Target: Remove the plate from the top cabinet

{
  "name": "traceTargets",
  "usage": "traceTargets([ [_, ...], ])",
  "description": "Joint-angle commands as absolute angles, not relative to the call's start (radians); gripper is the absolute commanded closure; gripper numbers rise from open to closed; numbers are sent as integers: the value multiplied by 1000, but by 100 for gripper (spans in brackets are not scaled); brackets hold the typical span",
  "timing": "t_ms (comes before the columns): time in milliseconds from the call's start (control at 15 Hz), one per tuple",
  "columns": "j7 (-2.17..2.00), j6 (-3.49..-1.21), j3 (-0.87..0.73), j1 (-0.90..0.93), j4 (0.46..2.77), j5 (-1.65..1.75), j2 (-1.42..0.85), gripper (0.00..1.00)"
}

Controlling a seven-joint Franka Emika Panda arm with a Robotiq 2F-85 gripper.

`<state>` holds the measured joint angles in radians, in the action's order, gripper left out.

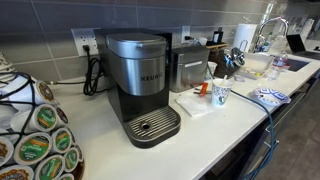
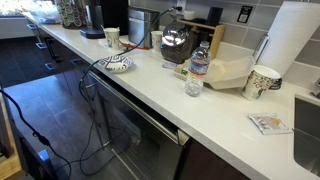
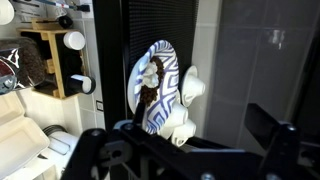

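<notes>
The plate's near rim (image 3: 151, 126) lies ahead of my gripper, to the left in the wrist view: next I advance it that way, onto the plate's rim clear of brown pieces.
The plate is white with a blue pattern. It lies at the counter's front edge in both exterior views (image 1: 266, 97) (image 2: 117, 64). In the wrist view the picture stands turned, and the plate (image 3: 155, 85) appears on edge with something brown on it and white rounded pieces (image 3: 186, 92) beside it. My gripper (image 3: 190, 150) shows only in the wrist view, as dark fingers along the bottom. It is open and empty. No arm shows in the exterior views. No top cabinet is in view.
A Keurig coffee machine (image 1: 140, 80) and a pod carousel (image 1: 35, 135) stand on the counter. A paper cup (image 1: 220, 93), a water bottle (image 2: 198, 70), a jar of coffee beans (image 2: 177, 42), a paper towel roll (image 2: 298, 40) and a dark dishwasher front (image 2: 130, 120) are nearby.
</notes>
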<state>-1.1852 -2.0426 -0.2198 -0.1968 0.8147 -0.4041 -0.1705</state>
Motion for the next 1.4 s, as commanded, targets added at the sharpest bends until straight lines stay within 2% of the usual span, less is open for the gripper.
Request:
traceTargets([
  [0,-1051,-1980,-202,-212,840,-450,-166,0],
  [333,-882,-1910,-204,-238,860,-496,-170,0],
  [667,-895,-2053,-214,-223,880,-454,-196,0],
  [1000,-892,-2105,-214,-223,900,-446,-210,0],
  [1133,-896,-2115,-214,-222,900,-444,-216,6],
  [1200,-896,-2122,-214,-222,898,-443,-222,21],
  [1333,-900,-2130,-215,-221,897,-438,-229,31],
])
